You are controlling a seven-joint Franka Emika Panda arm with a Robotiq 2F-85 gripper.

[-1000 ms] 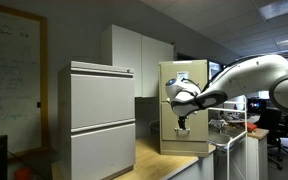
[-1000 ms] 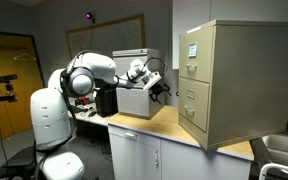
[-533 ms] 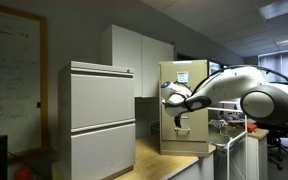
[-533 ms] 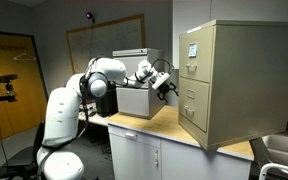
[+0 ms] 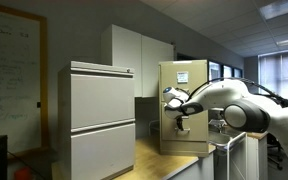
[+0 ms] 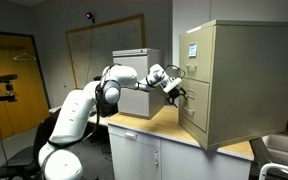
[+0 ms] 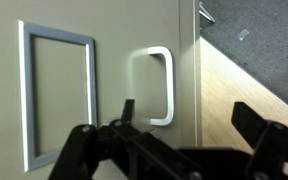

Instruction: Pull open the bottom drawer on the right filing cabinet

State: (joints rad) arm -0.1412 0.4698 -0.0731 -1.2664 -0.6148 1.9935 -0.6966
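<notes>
The silver handle point(image 7: 164, 85) is still ahead of the gap between my open fingers. My gripper needs to move in toward the drawer point(image 6: 192, 119) and slightly down.
The right filing cabinet point(image 5: 191, 90) is tall and tan, with a white sheet on its top drawer; it also shows in an exterior view point(image 6: 244, 80). Its bottom drawer point(image 6: 192, 119) is closed. In the wrist view the bottom drawer point(image 7: 104, 60) fills the left part of the frame, with a silver handle point(image 7: 164, 85) and a silver label frame point(image 7: 56, 90). My gripper point(image 7: 189, 112) is open and empty, close in front of the drawer, with one finger near the handle and the other over the counter. It shows in both exterior views point(image 5: 180, 122) point(image 6: 179, 90).
A wide pale-grey two-drawer cabinet point(image 5: 102, 120) point(image 6: 134, 98) stands on the same wooden countertop point(image 6: 154, 125), behind the arm. The counter edge point(image 7: 244, 90) lies beside the drawer. A sink point(image 6: 281, 150) is at the counter's end.
The arm has stretched out towards the tan cabinet. The gripper has moved from a little higher and farther off to close by the tan cabinet's lower front.
</notes>
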